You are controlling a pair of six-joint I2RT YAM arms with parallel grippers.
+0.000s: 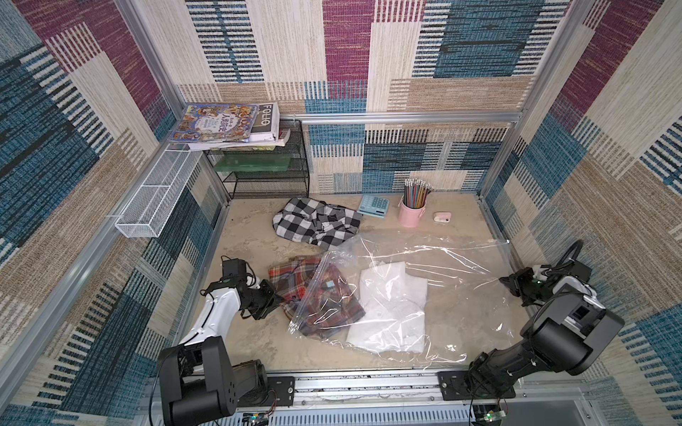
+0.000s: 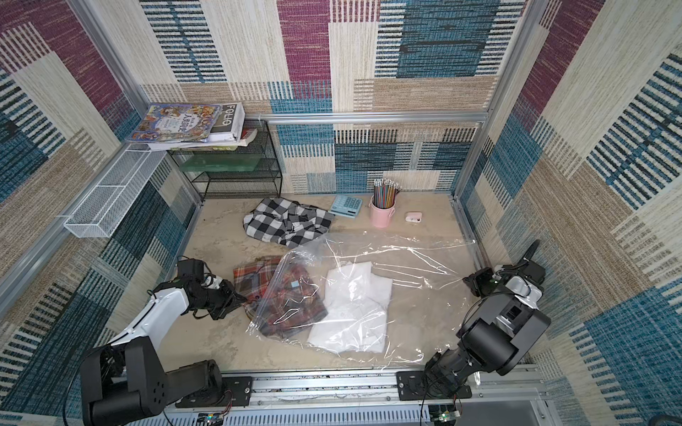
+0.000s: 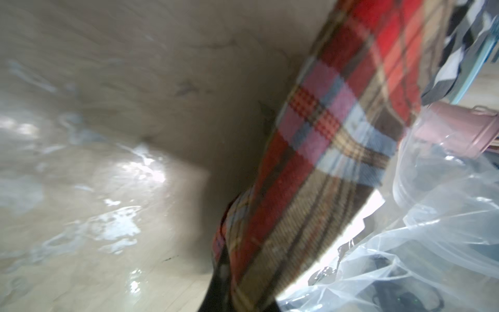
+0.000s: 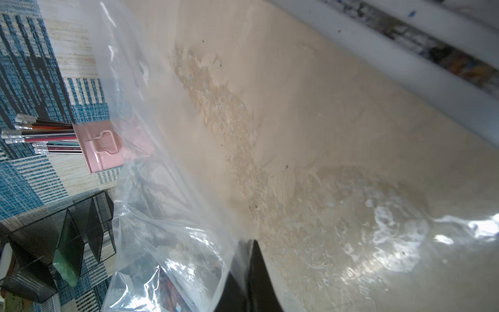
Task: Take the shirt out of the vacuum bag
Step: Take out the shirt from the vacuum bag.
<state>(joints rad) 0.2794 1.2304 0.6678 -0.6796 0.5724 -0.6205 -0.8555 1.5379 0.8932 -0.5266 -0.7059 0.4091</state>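
My left gripper is beside bare tabletop, away from the plastic, so next it will move away from the bag (image 1: 435,265) and slightly back, then let go of the plaid shirt.
The clear vacuum bag (image 1: 435,265) lies spread over the table's middle and right in both top views. A red plaid shirt (image 1: 291,280) sticks halfway out of its left mouth, the rest under the plastic. A folded white shirt (image 1: 391,306) lies inside the bag. My left gripper (image 1: 277,299) is shut on the plaid shirt's left edge; in the left wrist view the plaid shirt (image 3: 324,151) runs straight into the left gripper (image 3: 237,297). My right gripper (image 1: 506,282) is shut on the bag's right edge; the right wrist view shows the right gripper (image 4: 249,259) pinching the vacuum bag (image 4: 167,216).
A black-and-white checked shirt (image 1: 317,221) lies loose behind the bag. Along the back stand a calculator (image 1: 373,205), a pink pencil cup (image 1: 411,214) and a small pink object (image 1: 441,217). A black mesh rack (image 1: 265,173) with books and a white mesh basket (image 1: 155,199) fill the back left.
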